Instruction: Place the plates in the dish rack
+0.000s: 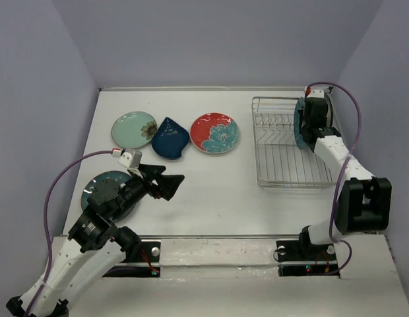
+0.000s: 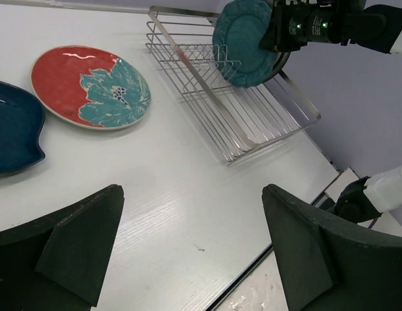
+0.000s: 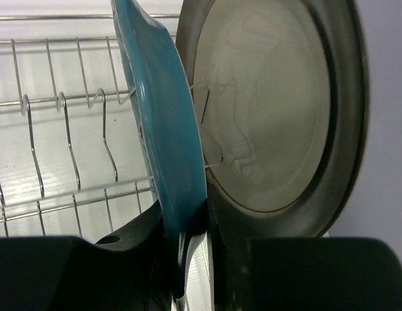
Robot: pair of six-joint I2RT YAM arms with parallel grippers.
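The left gripper moves outward next, turning, and lowers onto the plate's near rim (image 1: pixel 157 151), as the navy teardrop plate still lies flat outside the rack (image 1: pixel 283 148).
My right gripper (image 1: pixel 314 120) is shut on the rim of the teal scalloped plate (image 1: pixel 299 125), which it holds upright among the prongs at the right end of the dish rack (image 1: pixel 283 148). In the right wrist view the teal plate (image 3: pixel 163 129) stands edge-on just left of the cream brown-rimmed plate (image 3: pixel 266 110), which is upright in the rack. The mint-green plate (image 1: pixel 134 129), navy teardrop plate (image 1: pixel 170 137) and red floral plate (image 1: pixel 215 133) lie flat in a row at the back. The blue-teal round plate (image 1: pixel 105 191) lies partly under my left arm. My left gripper (image 1: pixel 173 186) is open and empty above bare table.
The rack's left and middle prong rows (image 3: pixel 58 129) hold nothing. The table's front edge (image 2: pixel 253 278) runs well in front of my left gripper. Purple walls close in the back and both sides.
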